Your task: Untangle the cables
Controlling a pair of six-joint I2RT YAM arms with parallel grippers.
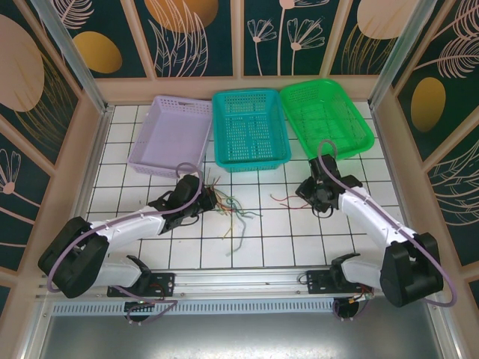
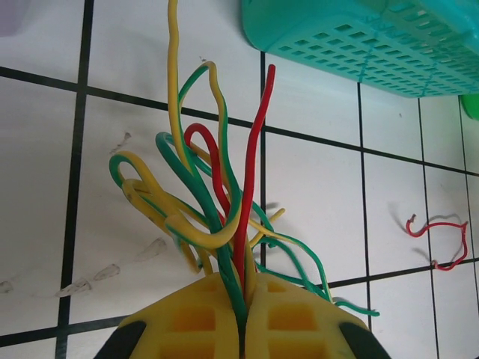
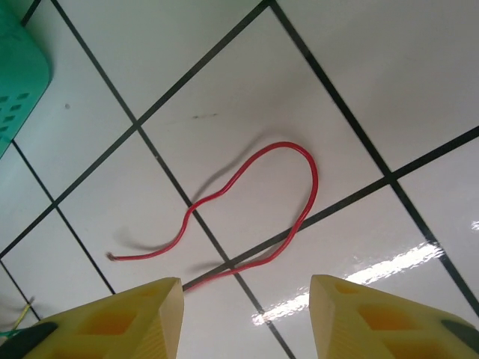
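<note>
The cables have room to spread. My left gripper should next ease slightly outward over the open tiles before the teal basket (image 1: 225, 188) (image 2: 310, 168) and let go of the bunch of cables there.
A tangle of green, yellow and red cables (image 2: 202, 194) fans out from my left gripper (image 2: 243, 288), which is shut on the bunch where the strands meet. From above, that gripper (image 1: 203, 196) sits at the left end of the tangle (image 1: 233, 213), and the loose ends trail right across the tiles. One thin red cable (image 3: 299, 161) lies apart on the table in an open loop. My right gripper (image 3: 245, 284) hangs open just above its near end, with nothing between the fingers. The top view shows this gripper (image 1: 308, 196) right of the red cable (image 1: 284, 199).
Three empty baskets stand in a row at the back: purple (image 1: 171, 134), teal (image 1: 249, 127) and green (image 1: 325, 116). The teal basket's wall (image 2: 359, 37) is close beyond the tangle. Raised walls border the tiled table on the left and right.
</note>
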